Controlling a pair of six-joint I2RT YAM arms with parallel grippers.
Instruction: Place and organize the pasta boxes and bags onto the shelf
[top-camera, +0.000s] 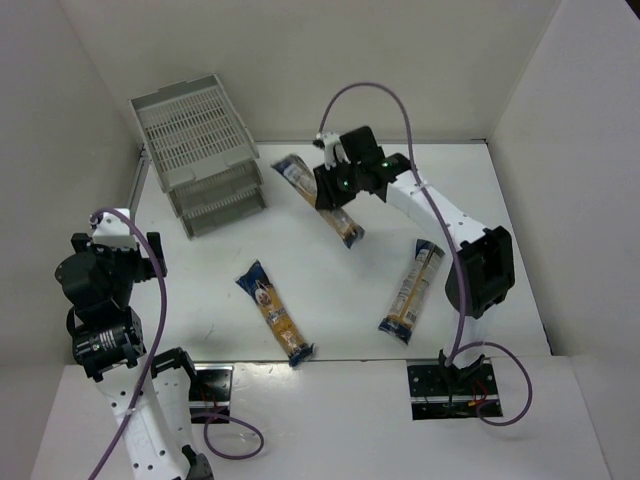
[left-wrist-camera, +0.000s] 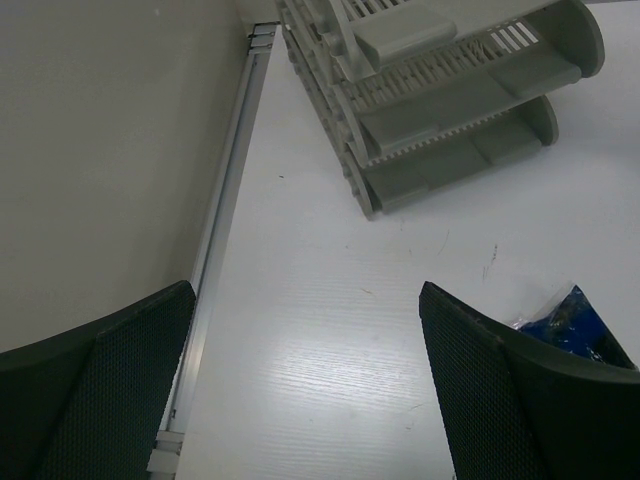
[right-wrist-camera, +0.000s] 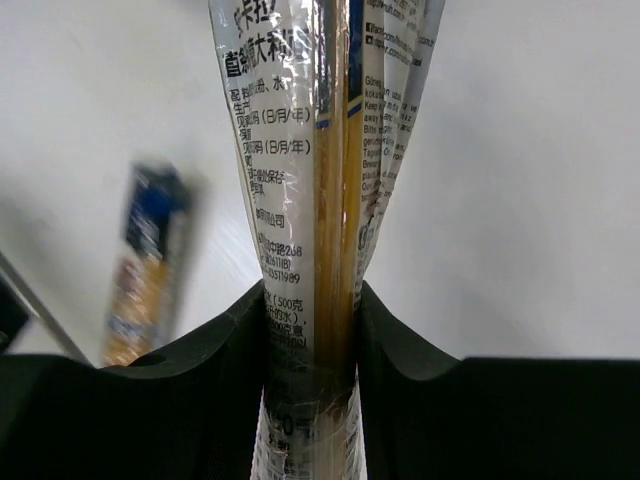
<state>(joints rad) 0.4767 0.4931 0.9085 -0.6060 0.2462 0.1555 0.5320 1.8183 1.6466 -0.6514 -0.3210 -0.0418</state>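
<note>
The held packet's near end (top-camera: 346, 229) sticks free of my right gripper. My left gripper rises outward next, turns toward the packet, and closes on that end.
My right gripper (top-camera: 335, 190) is shut on the middle of a long pasta packet (top-camera: 347, 228) in the back middle of the table, right of the shelf (top-camera: 195, 135). The right wrist view shows the packet (right-wrist-camera: 320, 150) squeezed between both pads of that gripper (right-wrist-camera: 312, 330), its printed label running up and away. A second packet (top-camera: 275, 312) lies flat near the front centre, and a third (top-camera: 413, 290) lies at the front right. My left gripper (left-wrist-camera: 305, 300) hangs open over bare table with nothing between its fingers. Ahead of it is the grey three-tier shelf (left-wrist-camera: 450, 100).
White walls close off the table at the back and both sides, with an aluminium rail (left-wrist-camera: 225, 200) along the left wall. A blue packet end (left-wrist-camera: 565, 320) shows beside my left gripper's right finger. A blurred packet (right-wrist-camera: 150, 260) lies left of the held one.
</note>
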